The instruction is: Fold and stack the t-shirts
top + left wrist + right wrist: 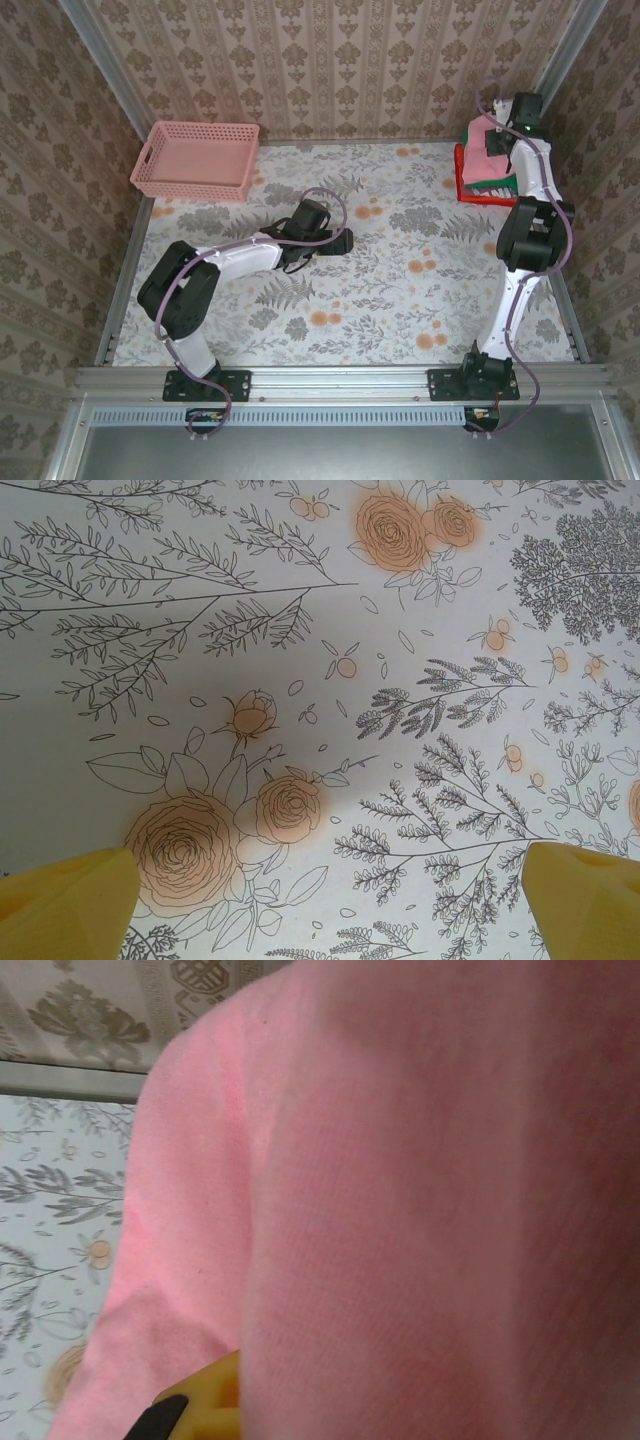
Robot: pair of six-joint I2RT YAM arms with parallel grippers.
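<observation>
The pink t-shirt already lies across the green and red edges. My right gripper next needs to stay over the stack's top (481, 161) and spread its fingers to release the t-shirt.
At the far right of the table lies a stack of folded t-shirts. A salmon-pink t-shirt (479, 152) is on top, with green (498, 185) and red (466, 188) edges showing beneath it. My right gripper (497, 140) sits over the stack's top, shut on the pink t-shirt. In the right wrist view the pink cloth (400, 1210) drapes close over the jaws, and one yellow finger (205, 1407) pokes out below it. My left gripper (345, 240) hovers low over the middle of the table, open, with nothing between its yellow fingers (70, 905).
A pink plastic lattice basket (195, 160) stands at the back left corner. The flowered tablecloth (330, 680) lies flat under the left gripper. Patterned walls close in the back and both sides.
</observation>
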